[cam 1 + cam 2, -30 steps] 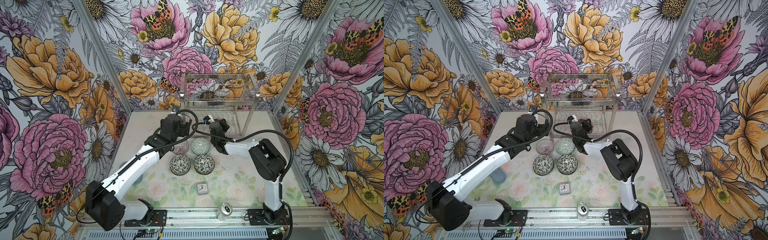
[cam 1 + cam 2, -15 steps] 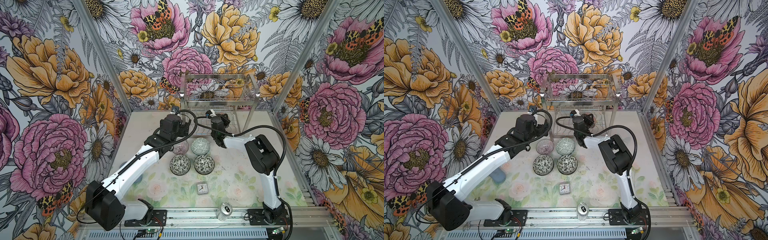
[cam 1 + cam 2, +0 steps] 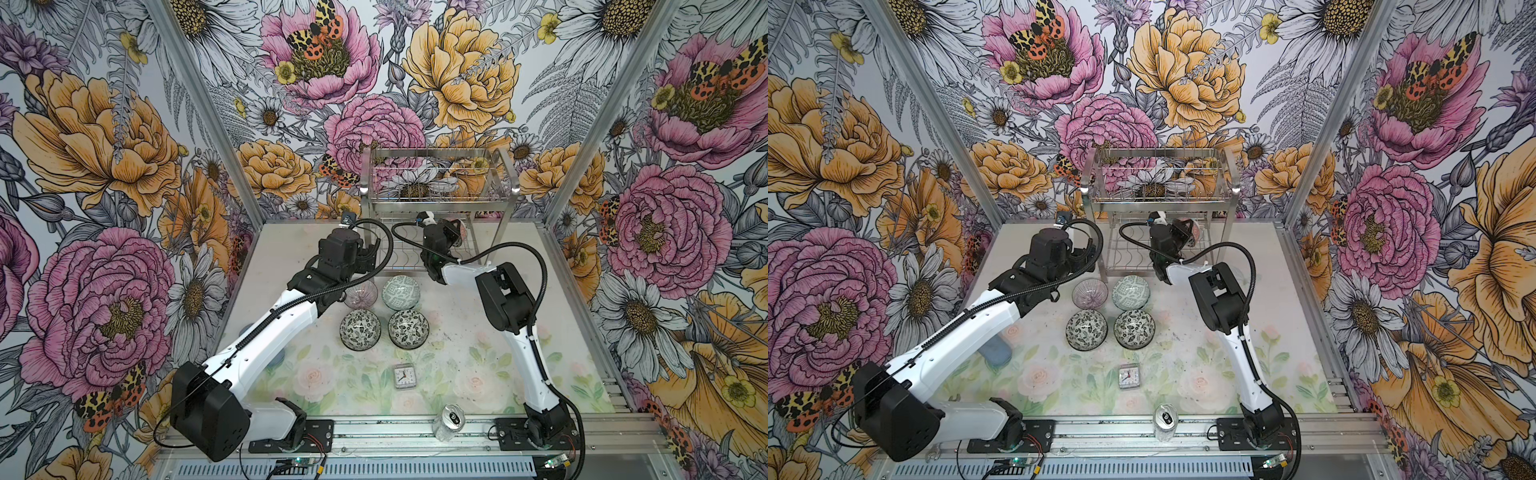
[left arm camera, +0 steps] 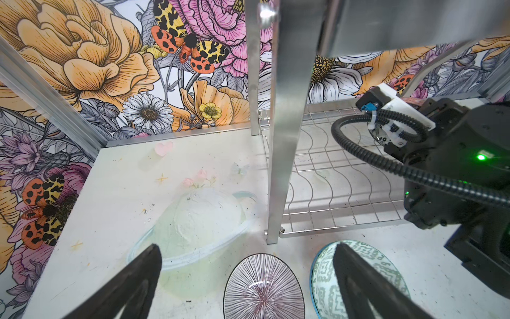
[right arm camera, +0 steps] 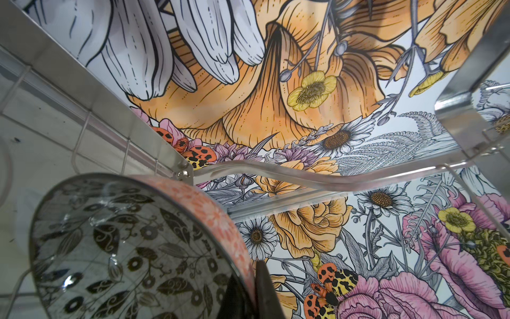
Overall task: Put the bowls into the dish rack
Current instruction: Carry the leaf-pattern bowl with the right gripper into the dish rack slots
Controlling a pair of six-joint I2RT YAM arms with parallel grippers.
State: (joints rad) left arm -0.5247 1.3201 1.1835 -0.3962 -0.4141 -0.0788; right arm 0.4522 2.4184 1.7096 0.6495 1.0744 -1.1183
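Note:
The bowl, already on edge in my right gripper, goes outward to the dish rack's far corner by the curved side bar (image 3: 471, 219) (image 5: 187, 174) next, and its rim is released there.
The steel dish rack (image 3: 438, 187) (image 3: 1160, 178) stands at the back of the table. My right gripper (image 5: 252, 273) is shut on the rim of a bowl (image 5: 124, 248), pink outside and black-leafed inside. It holds the bowl (image 3: 458, 230) on edge under the upper basket, over the wavy-wire tier (image 4: 331, 176). My left gripper (image 4: 245, 248) is open beside the rack's front left post, above a pink striped bowl (image 4: 263, 287) and a green geometric bowl (image 4: 323, 279). Two black-and-white floral bowls (image 3: 360, 330) (image 3: 408, 329) sit in front of those.
A small square clock (image 3: 403, 376) lies near the front and a silver can (image 3: 449, 422) stands at the front rail. A blue-grey round thing (image 3: 994, 351) shows under the left arm. The rack's flat post (image 4: 287, 138) stands close to the left gripper.
The right gripper has carried its bowl back and in under the rack's upper basket, the arm stretching out. The left arm has barely moved.

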